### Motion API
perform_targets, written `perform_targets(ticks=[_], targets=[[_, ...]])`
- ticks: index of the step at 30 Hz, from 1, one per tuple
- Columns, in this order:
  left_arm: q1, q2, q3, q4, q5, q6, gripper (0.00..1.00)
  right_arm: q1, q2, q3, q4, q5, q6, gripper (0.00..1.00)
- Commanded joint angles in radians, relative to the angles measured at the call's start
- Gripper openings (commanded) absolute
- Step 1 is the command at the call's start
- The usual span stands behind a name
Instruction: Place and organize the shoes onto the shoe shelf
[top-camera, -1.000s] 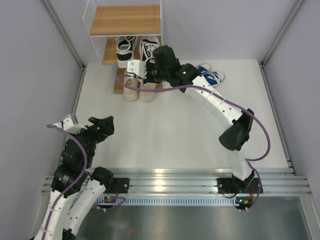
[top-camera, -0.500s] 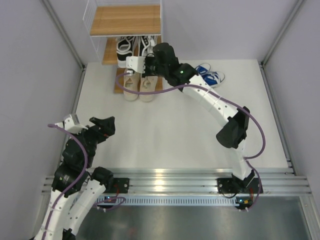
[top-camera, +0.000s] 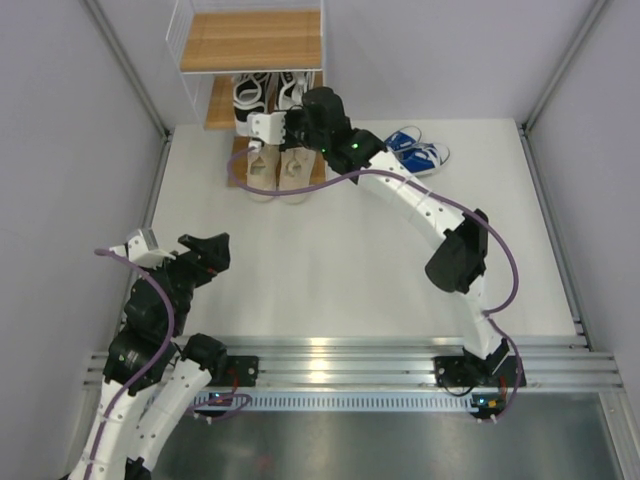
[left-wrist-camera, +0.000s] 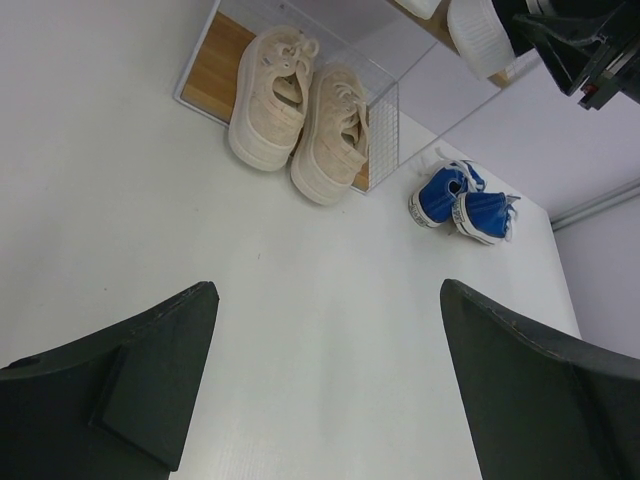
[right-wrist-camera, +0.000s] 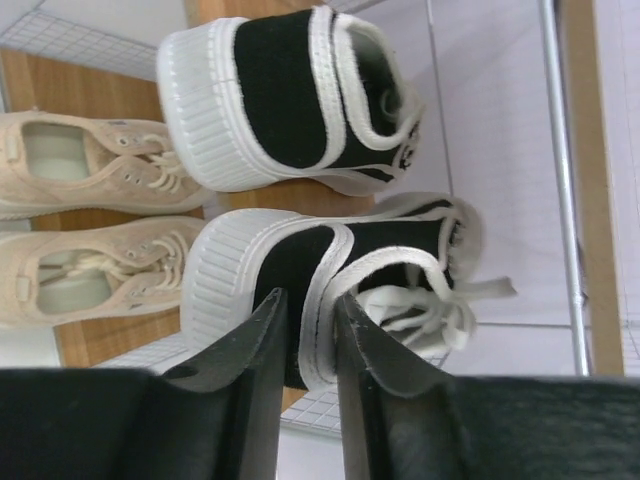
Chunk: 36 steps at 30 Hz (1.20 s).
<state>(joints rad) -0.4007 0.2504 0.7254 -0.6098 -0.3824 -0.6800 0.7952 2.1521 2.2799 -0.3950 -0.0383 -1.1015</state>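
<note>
The nearer blue shoe is not on the shelf yet and lies outward of the left gripper and to its right in the top view, so the robot will reach across and down onto that shoe's heel.
The shoe shelf (top-camera: 255, 40) stands at the back left. The beige shoes (top-camera: 280, 170) sit side by side on its lowest board. One black-and-white shoe (right-wrist-camera: 290, 95) rests on the middle board. My right gripper (right-wrist-camera: 310, 300) is opening at the heel collar of the second black-and-white shoe (right-wrist-camera: 250, 265), which is beside its mate at the middle tier (top-camera: 292, 90). I cannot tell if it rests on the board. The blue shoes (top-camera: 420, 152) lie on the table right of the shelf. My left gripper (top-camera: 205, 250) is open and empty at the near left.
Grey walls close in both sides. The shelf's white wire side panel (left-wrist-camera: 385, 125) stands between the beige shoes (left-wrist-camera: 300, 120) and the blue shoes (left-wrist-camera: 465, 205). The metal rail (top-camera: 330, 360) with the arm bases runs along the near edge.
My right gripper has moved farther back into the shelf with the black-and-white shoe, bringing it in line with its mate. The left arm has not moved.
</note>
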Motion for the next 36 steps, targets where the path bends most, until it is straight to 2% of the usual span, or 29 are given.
perform_targets(ticks=[1,2,5,10,11,15,19,25,27,28,31,34,36], targets=[[0.005,-0.007,-0.003,0.005,0.008,-0.006,0.98,-0.024,-0.018,0.030,0.088,0.034,-0.023,0.25],[0.003,-0.007,-0.003,0.007,0.008,-0.007,0.98,-0.024,-0.023,0.023,0.090,0.034,-0.023,0.34],[0.003,-0.007,-0.001,0.007,0.010,-0.007,0.98,-0.025,-0.046,-0.016,0.102,0.034,-0.020,0.48],[0.003,-0.007,0.002,0.005,0.011,-0.010,0.98,-0.024,-0.098,-0.059,0.107,0.012,0.008,0.62],[0.005,-0.007,0.003,0.007,0.011,-0.010,0.98,-0.024,-0.110,-0.068,0.107,0.005,0.014,0.67],[0.003,-0.005,0.009,0.008,0.011,-0.013,0.98,-0.024,-0.197,-0.117,0.094,-0.046,0.069,0.73],[0.003,0.004,0.019,0.008,0.014,-0.019,0.98,-0.028,-0.279,-0.155,0.035,-0.188,0.179,0.75],[0.003,0.042,0.045,0.008,0.028,-0.015,0.98,-0.112,-0.376,-0.174,-0.084,-0.451,0.440,0.71],[0.003,0.055,0.054,0.008,0.042,-0.019,0.98,-0.148,-0.411,-0.216,-0.087,-0.515,0.557,0.62],[0.003,0.068,0.057,0.008,0.048,-0.021,0.98,-0.187,-0.422,-0.235,-0.088,-0.596,0.592,0.53],[0.003,0.102,0.068,0.015,0.083,-0.023,0.98,-0.252,-0.477,-0.333,-0.097,-0.676,0.693,0.34],[0.003,0.136,0.071,0.041,0.138,-0.009,0.96,-0.307,-0.534,-0.436,-0.119,-0.709,0.750,0.26],[0.003,0.156,0.069,0.086,0.181,0.003,0.92,-0.344,-0.586,-0.529,-0.119,-0.725,0.785,0.26]])
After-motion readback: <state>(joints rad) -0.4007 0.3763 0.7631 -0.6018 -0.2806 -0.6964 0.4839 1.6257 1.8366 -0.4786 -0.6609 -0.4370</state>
